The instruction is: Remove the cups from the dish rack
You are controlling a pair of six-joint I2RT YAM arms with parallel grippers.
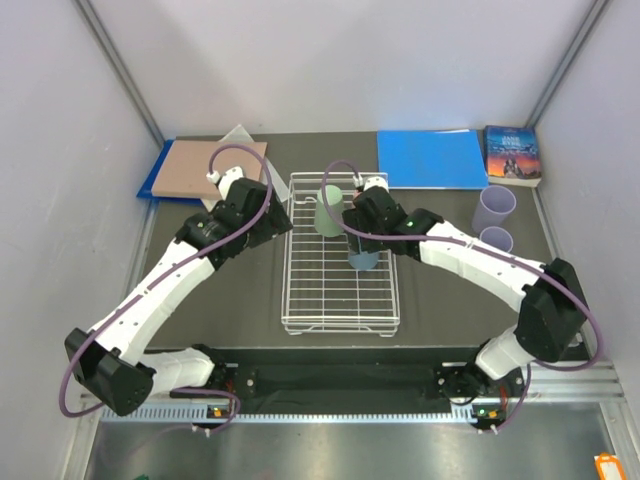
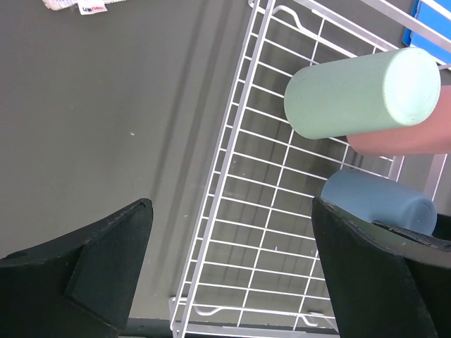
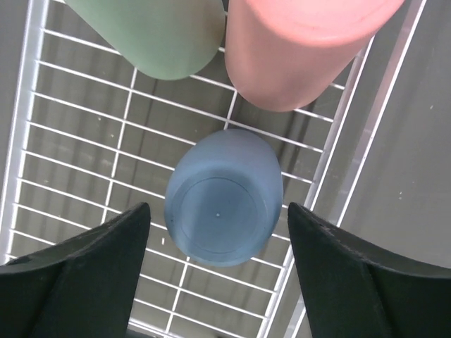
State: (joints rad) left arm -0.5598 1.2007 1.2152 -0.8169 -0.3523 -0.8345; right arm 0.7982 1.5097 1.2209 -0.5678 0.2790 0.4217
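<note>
My left gripper swings across next, turning onto the cup's rim, since the blue cup (image 1: 364,261) stands to the right in the top view. My right gripper straddles the cup's base.
The white wire dish rack (image 1: 340,290) lies mid-table. A pale green cup (image 1: 328,210) and a light blue cup (image 1: 364,261) stand upside down in its far half. My right gripper (image 1: 358,240) is open above the blue cup (image 3: 222,204), one finger on each side and apart from it; the green cup (image 3: 155,35) and salmon pink cup (image 3: 303,49) stand just beyond. My left gripper (image 1: 272,226) is open and empty over the rack's left edge (image 2: 236,151); its view shows the green cup (image 2: 363,91), pink cup (image 2: 416,141) and blue cup (image 2: 377,204). A lilac cup (image 1: 495,209) stands right of the rack.
A second lilac rim (image 1: 494,238) sits just in front of the lilac cup. A blue folder (image 1: 432,158) and a book (image 1: 512,154) lie at the back right. A brown board on a blue sheet (image 1: 205,168) lies at the back left.
</note>
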